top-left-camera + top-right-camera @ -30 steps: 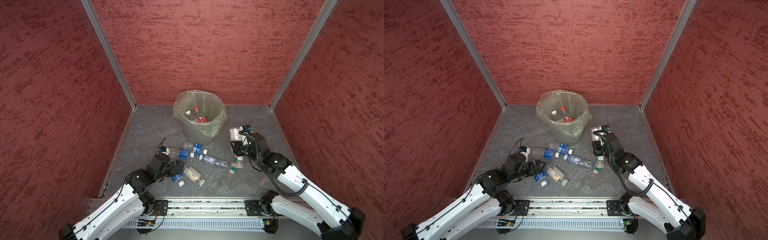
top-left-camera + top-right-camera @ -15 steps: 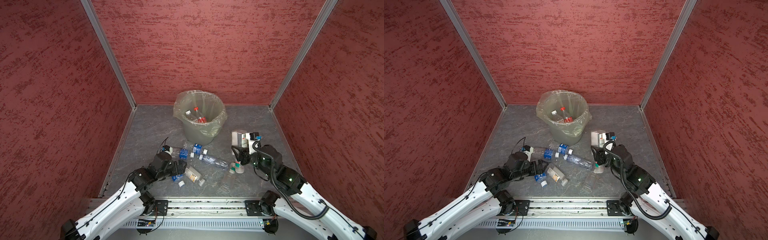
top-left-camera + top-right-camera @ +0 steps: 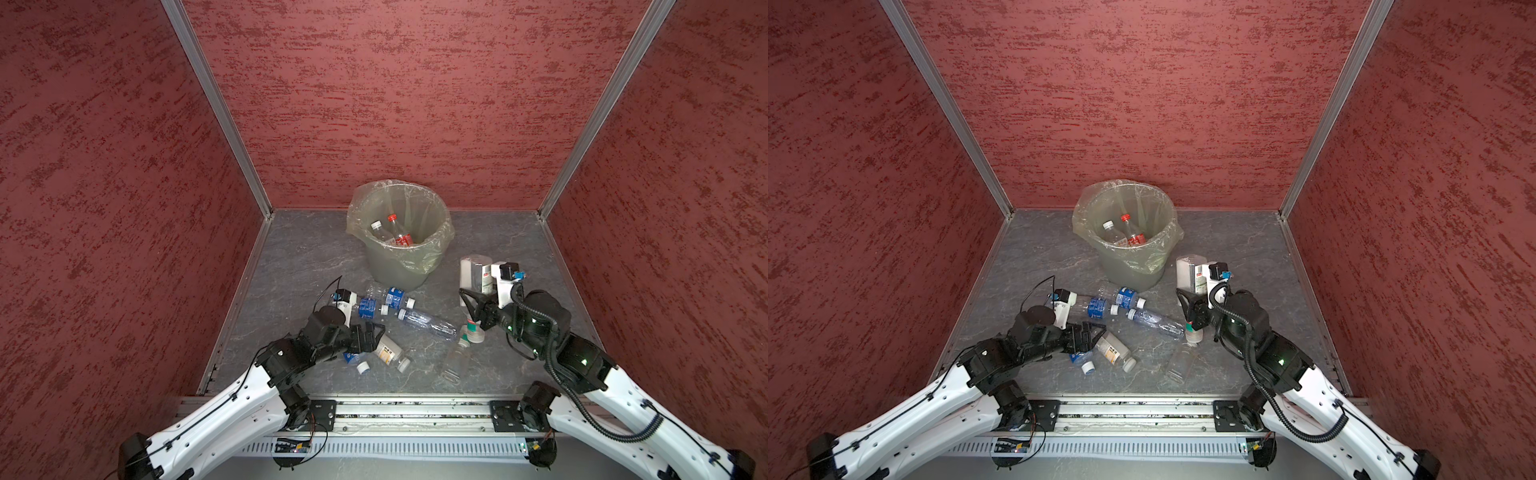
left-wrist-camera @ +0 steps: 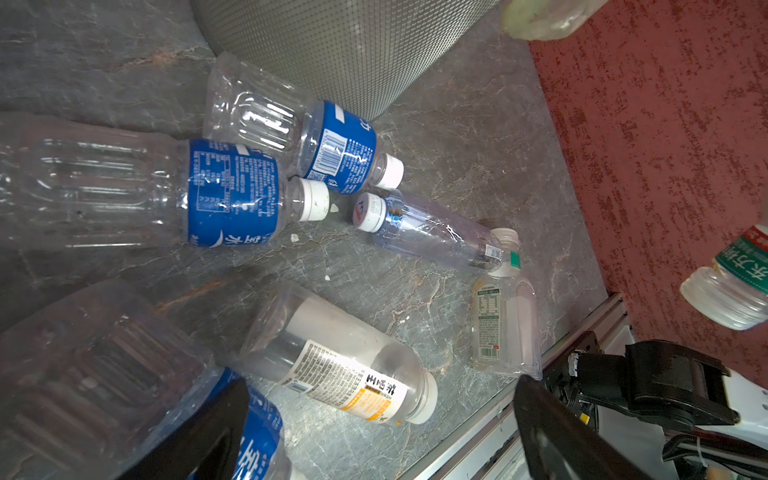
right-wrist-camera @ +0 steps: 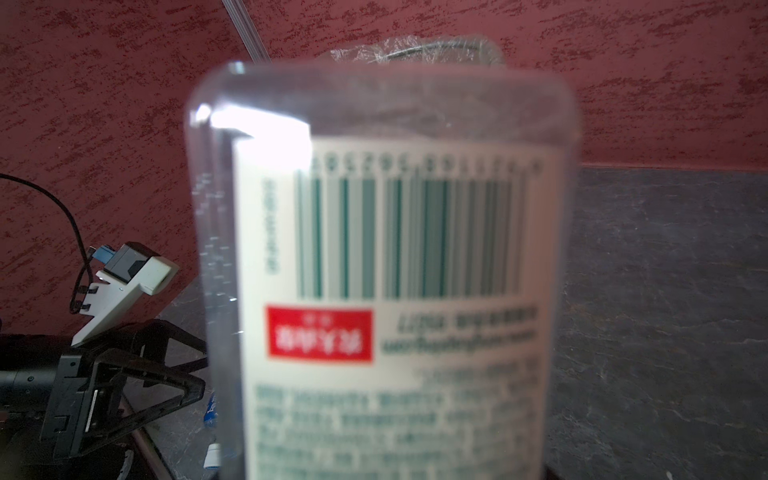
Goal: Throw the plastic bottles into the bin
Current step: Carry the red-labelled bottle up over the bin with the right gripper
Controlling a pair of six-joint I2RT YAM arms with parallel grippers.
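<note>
My right gripper will next lift the white-and-green-labelled bottle [image 3: 483, 279], take it outward over the bin's rim and let it go, because the bin's opening [image 3: 404, 211] is outward.
The bin [image 3: 432, 266] [image 3: 1152, 270] stands at the back of the floor with two plastic bottles [image 3: 395, 232] inside, one red-capped and one white-capped. My right gripper [image 3: 473, 309] [image 3: 1190, 309] is shut on a white-and-green-labelled bottle [image 3: 483, 279] [image 5: 395, 270], held base up just right of the bin; this bottle hides the fingers in the right wrist view. My left gripper [image 3: 372, 340] [image 4: 380, 449] hangs open low over a white-and-orange-labelled bottle [image 4: 345, 374] [image 3: 388, 353] and a crushed blue-labelled one [image 4: 257, 440].
Two blue-labelled bottles [image 3: 368, 307] [image 3: 392, 297], a long clear bottle [image 3: 428, 326] and a flat clear bottle [image 3: 451, 365] lie in front of the bin. Red walls close three sides. A metal rail [image 3: 395, 409] runs along the front.
The right arm has drawn its elbow back toward the front, keeping the held bottle beside the bin. The left gripper has edged slightly right over the floor bottles, still open.
</note>
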